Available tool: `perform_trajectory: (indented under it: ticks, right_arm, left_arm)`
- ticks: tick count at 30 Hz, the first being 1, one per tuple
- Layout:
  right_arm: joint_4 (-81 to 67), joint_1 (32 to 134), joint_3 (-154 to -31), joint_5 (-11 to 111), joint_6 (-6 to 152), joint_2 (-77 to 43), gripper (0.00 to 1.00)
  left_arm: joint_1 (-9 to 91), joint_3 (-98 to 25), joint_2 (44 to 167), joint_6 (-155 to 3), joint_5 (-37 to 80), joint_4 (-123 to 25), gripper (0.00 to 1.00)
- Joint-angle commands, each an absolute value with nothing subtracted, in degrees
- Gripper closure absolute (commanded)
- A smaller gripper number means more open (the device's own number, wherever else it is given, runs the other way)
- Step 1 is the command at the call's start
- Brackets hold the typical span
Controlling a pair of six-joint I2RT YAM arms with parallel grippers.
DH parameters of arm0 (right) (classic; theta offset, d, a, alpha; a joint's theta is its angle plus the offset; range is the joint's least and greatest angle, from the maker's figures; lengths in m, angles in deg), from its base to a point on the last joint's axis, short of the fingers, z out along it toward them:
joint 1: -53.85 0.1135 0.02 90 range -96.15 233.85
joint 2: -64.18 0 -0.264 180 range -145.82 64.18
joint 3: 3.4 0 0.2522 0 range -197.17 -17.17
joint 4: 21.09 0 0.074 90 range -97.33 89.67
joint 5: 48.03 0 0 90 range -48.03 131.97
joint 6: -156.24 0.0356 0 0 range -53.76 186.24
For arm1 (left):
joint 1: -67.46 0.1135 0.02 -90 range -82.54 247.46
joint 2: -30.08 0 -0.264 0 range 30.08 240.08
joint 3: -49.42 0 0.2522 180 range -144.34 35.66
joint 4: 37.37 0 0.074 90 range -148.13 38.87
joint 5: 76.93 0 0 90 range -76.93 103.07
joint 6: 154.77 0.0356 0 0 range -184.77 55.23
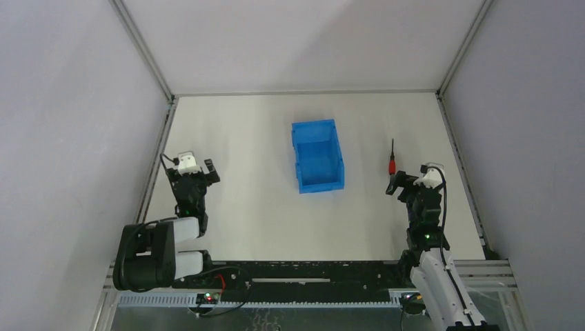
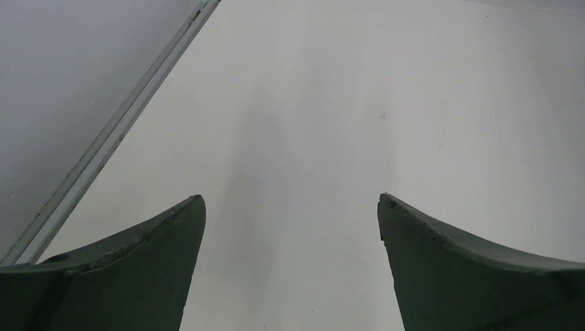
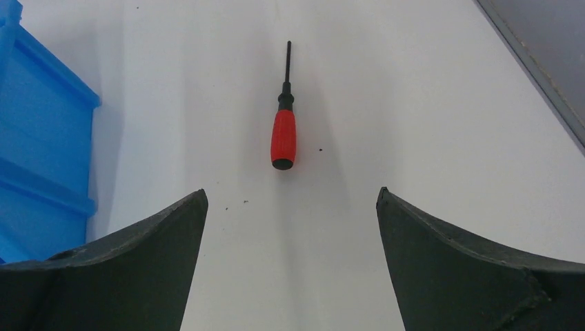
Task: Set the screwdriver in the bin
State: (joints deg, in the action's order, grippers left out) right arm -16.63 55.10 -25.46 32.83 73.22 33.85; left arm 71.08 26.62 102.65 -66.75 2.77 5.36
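My right gripper moves outward and down onto the shaft-side end of the screwdriver's red handle next and closes, because the screwdriver lies beyond its open fingers.
The screwdriver, red handle and thin black shaft, lies on the white table right of the bin, shaft pointing away from the arms. In the right wrist view the screwdriver lies just beyond my open fingers, handle end nearest. The bright blue bin stands empty at the table's middle; its wall shows at the left edge of the right wrist view. My right gripper is open and empty, just short of the handle. My left gripper is open and empty over bare table at the left.
Grey enclosure walls with metal frame rails bound the table on the left, right and back. A black rail with cables runs along the near edge between the arm bases.
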Motion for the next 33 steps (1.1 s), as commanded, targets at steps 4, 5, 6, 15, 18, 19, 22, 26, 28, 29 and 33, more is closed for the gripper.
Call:
perform_trajectory:
  ticks: [4, 5, 6, 15, 18, 19, 22, 26, 28, 29, 33]
  right_arm:
    - [-14.18, 54.99, -31.07, 32.41, 75.26, 32.62, 0.0]
    - [-12.23, 55.01, -33.27, 32.36, 75.94, 31.76, 0.0]
    - [-9.6, 54.99, -35.74, 32.55, 76.21, 30.37, 0.01]
    - [18.73, 54.99, -66.33, 33.62, 76.6, 4.02, 0.0]
    - [24.49, 54.99, -75.76, 33.73, 76.05, -8.46, 0.0]
    - [25.44, 54.92, -77.97, 33.56, 76.0, -12.09, 0.0]
    - [25.97, 54.67, -83.07, 32.76, 75.89, -21.28, 0.0]
    - [25.26, 54.21, -87.9, 33.68, 75.27, -30.78, 0.01]
    - [25.43, 54.2, -89.88, 34.56, 75.21, -34.89, 0.04]
    - [25.56, 52.87, -90.66, 34.56, 75.21, -36.92, 0.05]
    - [25.37, 52.27, -92.6, 36.06, 75.01, -43.07, 0.11]
  left_arm:
    - [70.82, 24.54, 102.15, -66.35, 2.52, 9.16, 0.0]
    - [70.87, 24.58, 102.15, -66.35, 2.52, 9.16, 0.0]
    - [70.81, 24.57, 102.15, -66.34, 2.52, 9.16, 0.0]
    - [70.8, 24.58, 102.15, -66.35, 2.45, 9.16, 0.0]
    - [70.8, 24.54, 102.15, -66.35, 2.49, 9.16, 0.0]
    - [70.85, 24.57, 102.15, -66.35, 2.54, 9.16, 0.0]
    - [70.8, 24.63, 102.15, -66.35, 2.57, 9.16, 0.0]
    - [70.84, 24.62, 102.16, -66.34, 2.5, 9.16, 0.0]
    - [70.83, 24.58, 102.17, -66.35, 2.5, 9.16, 0.0]
    - [70.8, 24.64, 102.15, -66.35, 2.58, 9.16, 0.0]
    - [70.8, 24.58, 102.15, -66.35, 2.53, 9.16, 0.0]
